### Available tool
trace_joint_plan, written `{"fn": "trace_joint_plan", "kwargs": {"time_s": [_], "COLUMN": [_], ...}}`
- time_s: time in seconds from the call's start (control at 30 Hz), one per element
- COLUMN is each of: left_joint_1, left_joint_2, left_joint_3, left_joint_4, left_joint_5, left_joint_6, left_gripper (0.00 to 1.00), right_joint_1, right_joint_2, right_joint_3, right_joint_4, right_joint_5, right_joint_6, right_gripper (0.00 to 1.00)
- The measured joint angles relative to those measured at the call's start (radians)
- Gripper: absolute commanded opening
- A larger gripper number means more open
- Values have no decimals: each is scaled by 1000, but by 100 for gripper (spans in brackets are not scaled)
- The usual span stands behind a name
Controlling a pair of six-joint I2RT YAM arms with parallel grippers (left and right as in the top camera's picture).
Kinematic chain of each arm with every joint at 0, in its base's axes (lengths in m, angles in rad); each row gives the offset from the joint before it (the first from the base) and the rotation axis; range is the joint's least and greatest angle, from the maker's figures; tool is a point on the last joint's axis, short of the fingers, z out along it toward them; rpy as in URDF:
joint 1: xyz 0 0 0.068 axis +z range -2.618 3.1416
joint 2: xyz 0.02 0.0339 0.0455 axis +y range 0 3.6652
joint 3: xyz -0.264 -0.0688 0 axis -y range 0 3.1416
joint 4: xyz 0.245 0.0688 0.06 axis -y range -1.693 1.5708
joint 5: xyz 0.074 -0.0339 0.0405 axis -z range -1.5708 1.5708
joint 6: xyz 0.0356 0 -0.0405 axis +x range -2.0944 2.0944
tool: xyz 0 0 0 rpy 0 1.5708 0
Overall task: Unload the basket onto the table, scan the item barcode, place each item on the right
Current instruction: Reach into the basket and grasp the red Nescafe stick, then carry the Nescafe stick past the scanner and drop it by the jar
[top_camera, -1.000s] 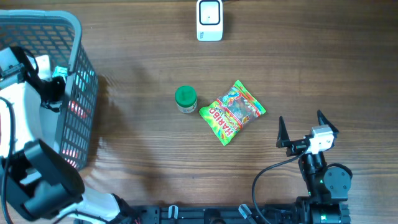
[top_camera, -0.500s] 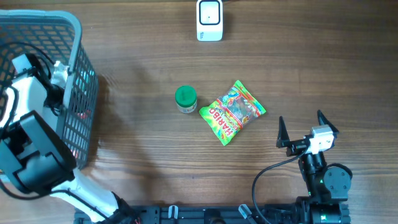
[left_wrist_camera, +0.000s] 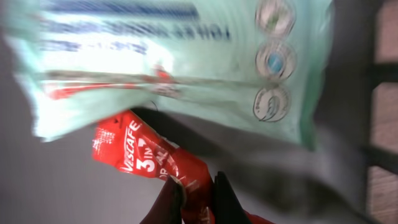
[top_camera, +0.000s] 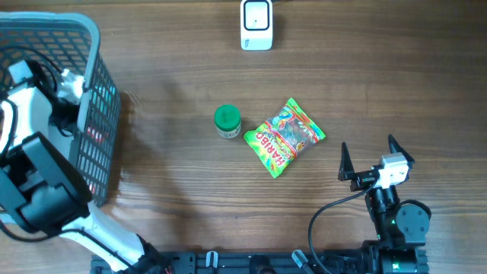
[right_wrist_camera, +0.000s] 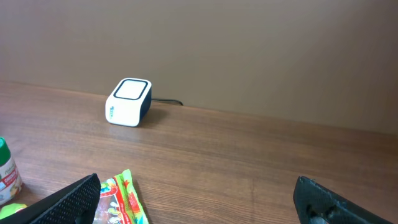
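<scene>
Bare tabletop by the jar lies right of my left gripper in the overhead view, so next I lift it over the basket's side, then down, releasing the sachet.
In the left wrist view my left gripper [left_wrist_camera: 194, 200] is shut on a red Nescafe 3-in-1 sachet [left_wrist_camera: 140, 152], pinched near its middle. It lies inside the grey basket [top_camera: 93, 34], just under a pale green soft pack [left_wrist_camera: 174, 68]. From overhead the left arm [top_camera: 42, 106] shows, reaching down into the basket. The white barcode scanner [top_camera: 256, 24] stands at the table's far edge, also seen from the right wrist as the scanner [right_wrist_camera: 127, 102]. My right gripper [top_camera: 370, 157] rests open near the front right, nothing between its fingers.
A green-lidded jar [top_camera: 227, 122] and a Haribo candy bag [top_camera: 284, 137] lie mid-table, between the basket and the right arm. The bag [right_wrist_camera: 121, 202] sits just ahead of the right gripper's left finger. The basket wall [left_wrist_camera: 379, 112] stands close to the right of the sachet.
My left gripper has gone from open to shut on the red sachet, and the left wrist has shifted a little inside the basket. The right arm has not moved.
</scene>
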Motion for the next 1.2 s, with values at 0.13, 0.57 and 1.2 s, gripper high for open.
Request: {"fn": "trace_joint_plan", "kwargs": {"time_s": [0.13, 0.57, 1.2], "left_joint_1": [0, -1, -478], "left_joint_2": [-193, -597, -598], "left_joint_3": [53, 67, -337], "left_joint_4": [5, 72, -106], "left_joint_5": [2, 365, 576], "left_joint_6": [-57, -163, -211], "left_gripper": [4, 4, 4], "right_joint_1": [0, 0, 0], "right_joint_2": [0, 0, 0], "right_joint_3": [0, 0, 0], "right_joint_4": [0, 0, 0], "right_joint_5": [0, 0, 0], "right_joint_6": [0, 0, 0], "right_gripper": [100, 100, 100]}}
